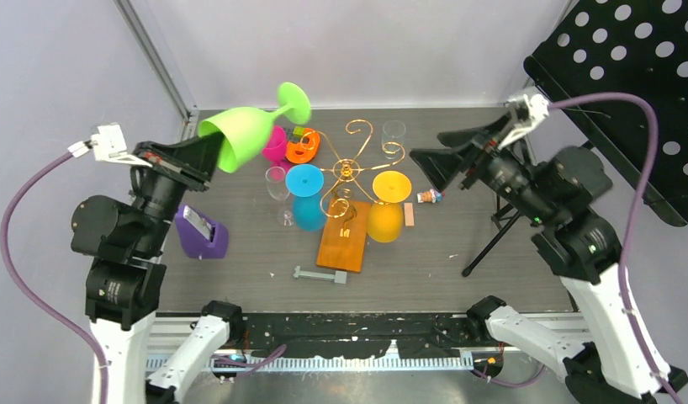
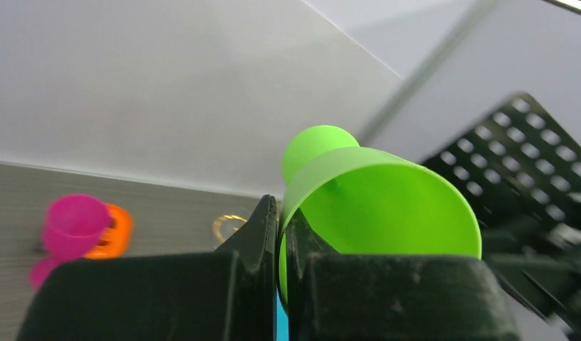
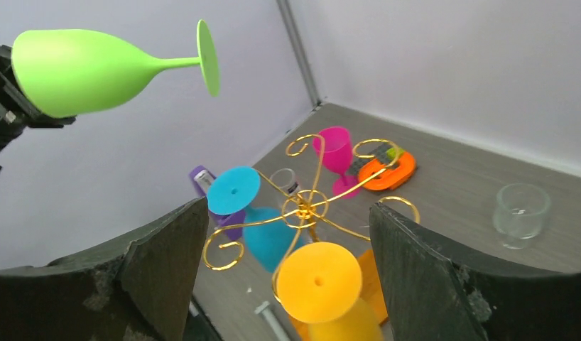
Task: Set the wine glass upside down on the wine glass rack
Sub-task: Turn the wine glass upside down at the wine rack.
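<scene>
I will swing my right gripper left in the top view next, onto the rim of the glass's free foot, while my left gripper holds the glass's bowl.
A lime-green wine glass (image 1: 248, 135) hangs sideways in the air, its foot pointing to the back right. My left gripper (image 1: 208, 156) is shut on the rim of its bowl. In the left wrist view the gripper (image 2: 282, 234) pinches the wall of the green wine glass (image 2: 387, 206), one finger inside it. The wine glass rack (image 1: 349, 168), gold wire on an orange base (image 1: 345, 244), stands mid-table with a blue glass (image 1: 305, 198) and a yellow glass (image 1: 387, 206) hanging upside down. My right gripper (image 1: 429, 164) is open and empty, right of the rack, facing the wine glass rack (image 3: 305, 209).
A pink glass (image 1: 276, 145) and an orange object (image 1: 303, 147) stand behind the rack. A clear tumbler (image 1: 394, 130) is at the back, a clear stemmed glass (image 1: 277, 185) left of the rack. A purple object (image 1: 202, 231), grey bolt (image 1: 320, 274) and black perforated stand (image 1: 627, 76) surround it.
</scene>
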`<state>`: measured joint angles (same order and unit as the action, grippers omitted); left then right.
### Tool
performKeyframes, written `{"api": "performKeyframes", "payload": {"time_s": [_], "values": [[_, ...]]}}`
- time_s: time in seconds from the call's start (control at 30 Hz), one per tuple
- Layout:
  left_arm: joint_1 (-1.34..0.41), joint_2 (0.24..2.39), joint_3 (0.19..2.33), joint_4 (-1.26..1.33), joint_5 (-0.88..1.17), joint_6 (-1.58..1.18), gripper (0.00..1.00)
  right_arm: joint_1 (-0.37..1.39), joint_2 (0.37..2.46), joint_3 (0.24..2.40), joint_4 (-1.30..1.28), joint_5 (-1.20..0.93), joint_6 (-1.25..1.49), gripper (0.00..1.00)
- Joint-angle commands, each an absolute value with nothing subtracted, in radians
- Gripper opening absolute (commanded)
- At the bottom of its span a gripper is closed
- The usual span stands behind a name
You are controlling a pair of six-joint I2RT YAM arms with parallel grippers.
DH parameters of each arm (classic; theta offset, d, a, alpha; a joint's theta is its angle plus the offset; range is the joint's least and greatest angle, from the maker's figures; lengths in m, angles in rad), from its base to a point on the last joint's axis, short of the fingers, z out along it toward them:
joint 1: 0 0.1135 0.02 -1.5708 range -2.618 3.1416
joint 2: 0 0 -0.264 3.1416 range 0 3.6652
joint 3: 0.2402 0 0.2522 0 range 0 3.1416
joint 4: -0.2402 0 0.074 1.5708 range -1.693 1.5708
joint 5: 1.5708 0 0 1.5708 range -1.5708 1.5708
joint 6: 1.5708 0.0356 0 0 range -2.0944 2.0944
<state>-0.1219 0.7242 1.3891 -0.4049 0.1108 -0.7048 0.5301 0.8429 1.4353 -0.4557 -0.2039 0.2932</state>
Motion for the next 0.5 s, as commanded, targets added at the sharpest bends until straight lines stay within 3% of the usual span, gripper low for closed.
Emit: {"api": "performKeyframes", "payload": {"time_s": [0.0,0.2,0.47], "values": [[-0.395,0.726,1.387,-0.316,0.019,-0.612,0.0,0.547,0.923,1.513,-0.417,-0.307,0.439,0.9],[-0.618,0.756,1.337,-0.27,-0.132,-0.57,0.0,0.628,0.963,1.532,-0.384,-0.205,0.464,0.91],[-0.725,0.795,1.335,-0.248,-0.164,-0.551,0.0,0.7,1.004,1.532,-0.351,-0.161,0.487,0.91]]}}
